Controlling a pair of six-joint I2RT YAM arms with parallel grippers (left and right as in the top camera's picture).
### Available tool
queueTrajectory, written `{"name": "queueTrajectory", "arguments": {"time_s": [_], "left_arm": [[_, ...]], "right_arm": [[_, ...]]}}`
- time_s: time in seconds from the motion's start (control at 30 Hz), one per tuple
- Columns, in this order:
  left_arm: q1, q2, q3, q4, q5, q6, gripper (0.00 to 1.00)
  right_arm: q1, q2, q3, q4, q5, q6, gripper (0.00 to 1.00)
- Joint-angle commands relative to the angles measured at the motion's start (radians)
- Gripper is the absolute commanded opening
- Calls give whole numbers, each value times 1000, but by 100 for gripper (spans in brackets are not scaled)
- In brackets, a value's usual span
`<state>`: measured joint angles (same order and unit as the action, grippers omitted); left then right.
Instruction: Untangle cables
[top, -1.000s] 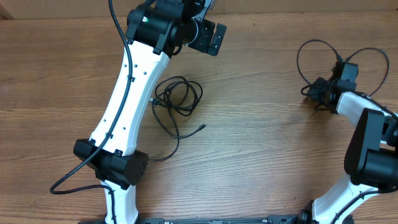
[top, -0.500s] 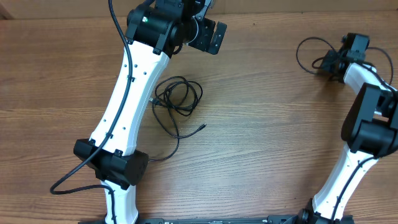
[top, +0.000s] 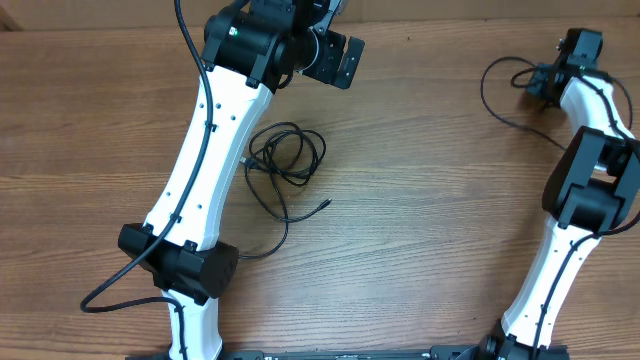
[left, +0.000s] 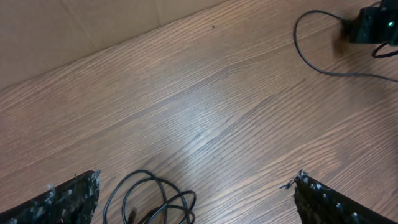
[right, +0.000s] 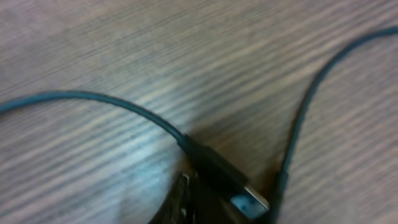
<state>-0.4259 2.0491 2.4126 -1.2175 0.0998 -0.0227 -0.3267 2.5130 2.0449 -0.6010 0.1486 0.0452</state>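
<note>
My right gripper should next rise from the tabletop, leave the USB plug there and move left toward the coil, because this cable lies clear of the coil.
One thin black cable (top: 286, 156) lies coiled on the wooden table at centre left, with a loose end trailing toward the front. It also shows in the left wrist view (left: 154, 200), between the fingertips. My left gripper (top: 336, 58) hangs open and empty beyond the coil, its fingers wide apart (left: 194, 202). A second black cable (top: 497, 92) loops at the far right. My right gripper (top: 541, 82) is shut but empty just above it near its USB plug (right: 247, 198), low over the table.
The far table edge runs close behind both grippers. A pale wall or board (left: 74, 31) stands behind the table. My left arm (top: 205, 150) stretches across the table just left of the coil.
My right gripper has moved toward the far right corner. The left arm and the coiled cable have not moved.
</note>
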Motion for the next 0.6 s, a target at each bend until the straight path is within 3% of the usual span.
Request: {"name": "queueTrajectory", "arguments": {"time_s": [0.0,0.3,0.57], "left_arm": [[-6,-8,-4,-1,-2,-3,100],[-6,-8,-4,-5,-2,-3,100],[-6,-23,-1,-35,-3,-3,100]], "right_arm": [[-12,61,120,-135,27,-20,3],[-7,-99,459,-441,21,45,4],[5,-290,491,-728,-39,90,4]]}}
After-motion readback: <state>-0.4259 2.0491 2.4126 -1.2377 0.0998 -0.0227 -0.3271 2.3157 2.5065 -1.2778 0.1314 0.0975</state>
